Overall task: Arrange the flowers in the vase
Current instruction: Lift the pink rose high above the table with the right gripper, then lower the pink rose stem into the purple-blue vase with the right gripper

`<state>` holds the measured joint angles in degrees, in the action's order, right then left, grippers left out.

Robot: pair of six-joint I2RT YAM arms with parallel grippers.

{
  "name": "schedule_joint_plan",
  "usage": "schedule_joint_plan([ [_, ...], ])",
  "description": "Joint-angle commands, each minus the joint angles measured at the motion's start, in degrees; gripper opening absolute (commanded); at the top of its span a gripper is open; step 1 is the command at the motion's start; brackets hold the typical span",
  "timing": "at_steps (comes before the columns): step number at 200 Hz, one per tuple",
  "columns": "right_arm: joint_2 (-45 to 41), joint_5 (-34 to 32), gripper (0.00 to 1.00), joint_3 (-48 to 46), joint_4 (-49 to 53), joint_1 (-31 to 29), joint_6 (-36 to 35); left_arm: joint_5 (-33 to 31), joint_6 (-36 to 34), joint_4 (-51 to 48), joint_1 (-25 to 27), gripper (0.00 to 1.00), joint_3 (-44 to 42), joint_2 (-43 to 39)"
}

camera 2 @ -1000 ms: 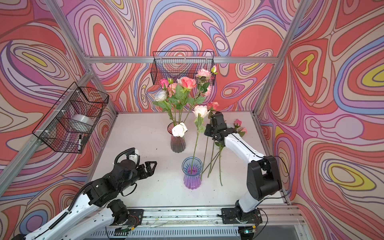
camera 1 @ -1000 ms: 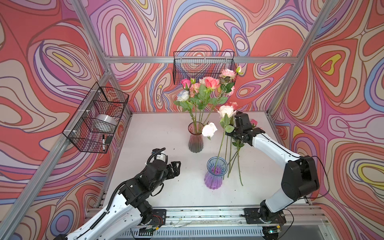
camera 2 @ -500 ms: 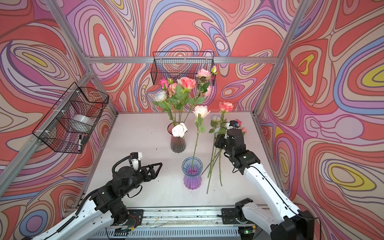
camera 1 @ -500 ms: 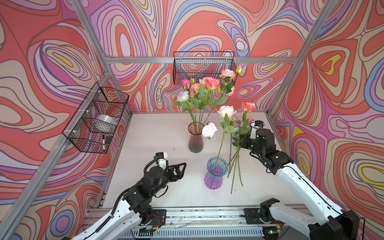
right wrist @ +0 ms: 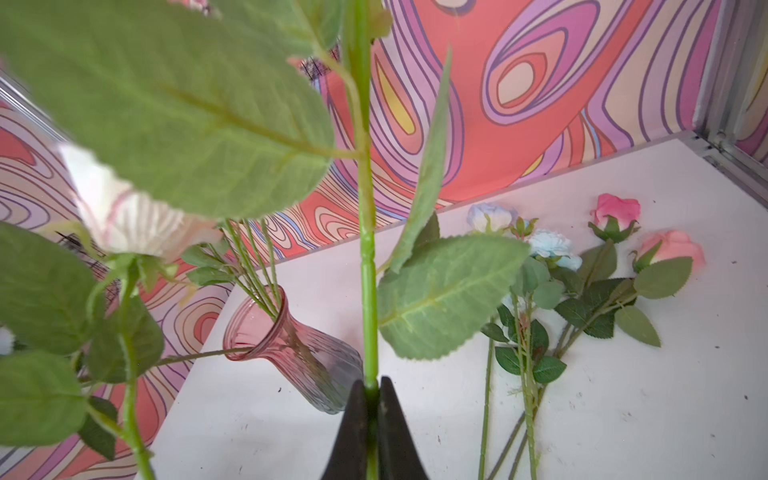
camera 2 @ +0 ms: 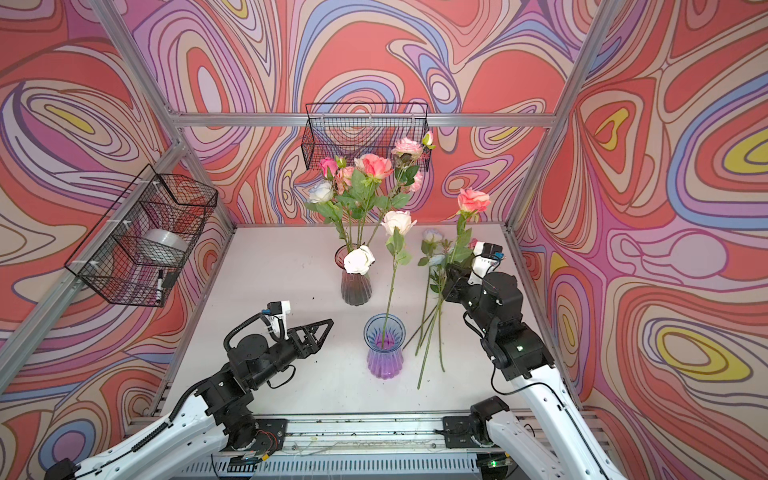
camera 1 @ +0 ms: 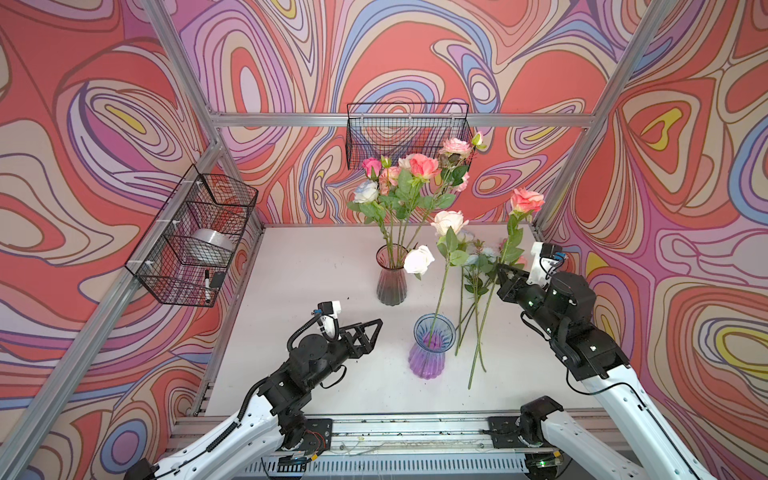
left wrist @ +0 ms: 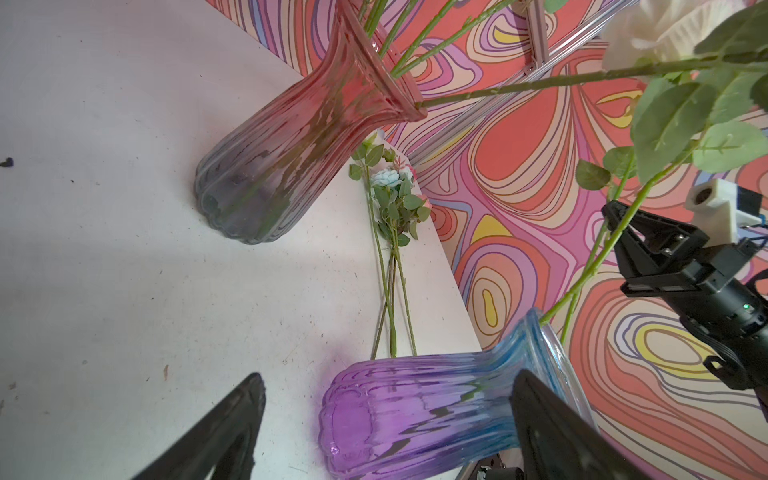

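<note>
My right gripper holds the coral rose with the lower end of its stem below the vase's rim. Next I should raise my right gripper, swing that end over the blue-purple vase's opening (camera 1: 434, 330) and lower to release the rose.
My right gripper (camera 1: 501, 271) (camera 2: 449, 277) (right wrist: 372, 384) is shut on the green stem (right wrist: 366, 266) of a coral rose (camera 1: 527, 200) (camera 2: 473, 200), held nearly upright to the right of the blue-purple vase (camera 1: 430, 349) (camera 2: 384, 349) (left wrist: 415, 407). The stem's lower end hangs well above the table, at about the height of the vase's rim. One cream rose (camera 1: 448, 221) stands in that vase. My left gripper (camera 1: 371, 328) (camera 2: 324, 326) (left wrist: 388, 374) is open and empty, just left of the vase and apart from it. Several loose flowers (camera 1: 478, 266) (right wrist: 582, 291) lie on the table behind the held rose.
A pink-grey vase (camera 1: 390, 276) (left wrist: 299, 137) (right wrist: 291, 345) further back holds a bunch of roses (camera 1: 411, 174). Wire baskets hang on the back wall (camera 1: 409, 133) and the left wall (camera 1: 195, 237). Aluminium posts frame the table (camera 1: 316, 266).
The right arm has lifted the coral rose off the pile and drawn it up and to the right. The left gripper has moved closer to the blue-purple vase and opened wider.
</note>
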<state>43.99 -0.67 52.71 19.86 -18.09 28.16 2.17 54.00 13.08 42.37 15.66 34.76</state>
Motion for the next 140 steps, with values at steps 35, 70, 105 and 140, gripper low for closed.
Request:
schedule_joint_plan([
  [35,0.9,5.1,0.0,7.2,-12.5,-0.4,1.5,3.7,2.1,3.7,-0.3,0.92,2.5,3.0],
  [70,3.1,6.1,0.0,12.4,-16.9,-0.4,1.4,3.5,2.3,3.5,-0.3,0.92,2.6,2.5],
  [105,6.3,9.0,0.0,14.7,-21.6,-0.4,4.4,3.6,2.4,3.2,-0.3,0.92,2.7,2.2],
  [140,8.2,13.2,0.0,10.4,-28.5,-0.6,6.6,3.4,2.4,3.2,-0.3,0.92,2.7,2.0],
])
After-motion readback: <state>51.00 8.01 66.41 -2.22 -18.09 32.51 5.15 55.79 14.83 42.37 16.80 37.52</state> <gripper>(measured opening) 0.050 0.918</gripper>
